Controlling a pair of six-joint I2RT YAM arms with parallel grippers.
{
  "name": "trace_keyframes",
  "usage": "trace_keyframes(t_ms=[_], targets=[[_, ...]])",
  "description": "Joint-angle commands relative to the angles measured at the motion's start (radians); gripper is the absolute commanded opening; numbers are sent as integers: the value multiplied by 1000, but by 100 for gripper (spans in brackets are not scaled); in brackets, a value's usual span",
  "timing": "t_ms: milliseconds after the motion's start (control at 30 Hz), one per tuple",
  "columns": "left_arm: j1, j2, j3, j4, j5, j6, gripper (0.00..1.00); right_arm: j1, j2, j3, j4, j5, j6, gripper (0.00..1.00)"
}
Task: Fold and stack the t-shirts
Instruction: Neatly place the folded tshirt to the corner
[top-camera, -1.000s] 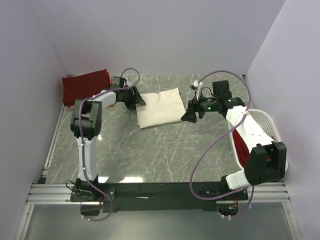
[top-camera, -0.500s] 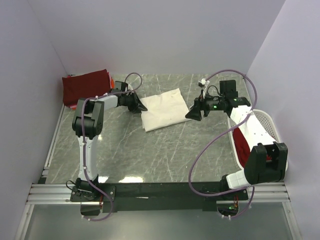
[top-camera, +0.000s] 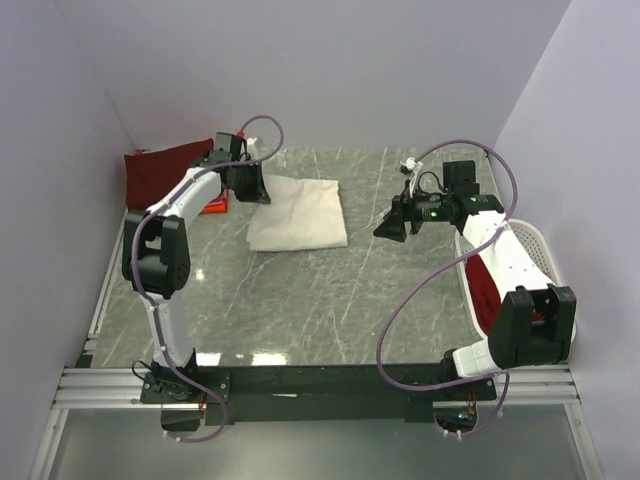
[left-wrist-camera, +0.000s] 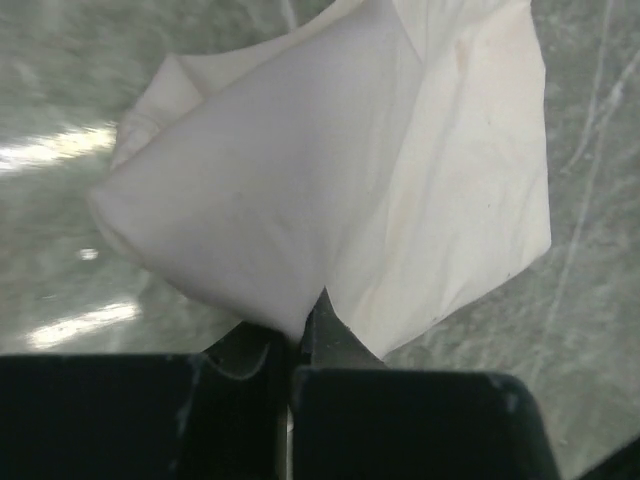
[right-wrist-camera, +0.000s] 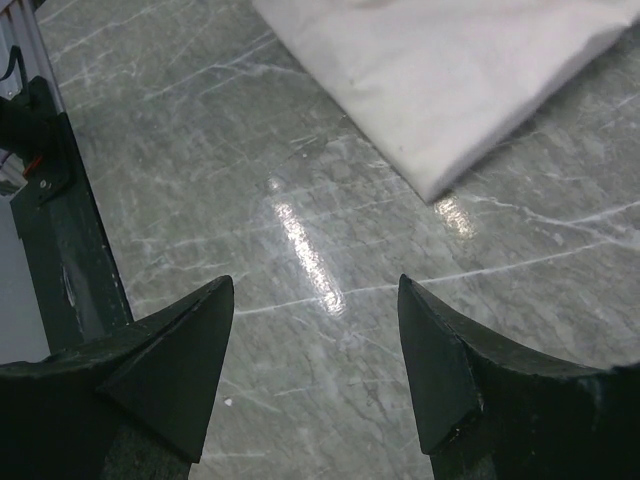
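Next I will lift my left gripper, move left in the top view and lower the cream t-shirt onto the dark maroon t-shirt (top-camera: 165, 170) to release, since the pile lies there.
The folded cream-white t-shirt (top-camera: 300, 215) lies on the marble table, left of centre. My left gripper (top-camera: 248, 185) is shut on its left edge; in the left wrist view the cloth (left-wrist-camera: 330, 170) fans out from the closed left gripper (left-wrist-camera: 300, 335). A dark maroon t-shirt (top-camera: 165, 170) lies folded in the back left corner, with an orange-red bit of cloth (top-camera: 213, 205) beside it. My right gripper (top-camera: 386, 228) hovers open to the right of the cream shirt, nothing between its fingers. The right wrist view has the right gripper (right-wrist-camera: 315, 300) over bare marble, the cream shirt (right-wrist-camera: 450, 80) ahead.
A white lattice basket (top-camera: 535, 245) stands at the right edge with red cloth (top-camera: 488, 290) inside, behind the right arm. Pale walls close in the left, back and right. A metal rail (top-camera: 320, 385) runs along the near edge.
My left gripper shut on the cream shirt's left edge and pulled it to the left, toward the maroon shirt. The right gripper drew back a little to the right, still open.
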Motion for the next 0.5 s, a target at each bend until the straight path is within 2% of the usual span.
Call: trace_keyframes(t_ms=[0, 467], targets=[[9, -73, 75, -106, -168, 133, 0, -5, -52, -12, 9, 1, -10, 73], [11, -141, 228, -137, -464, 277, 0, -5, -91, -22, 10, 19, -25, 72]])
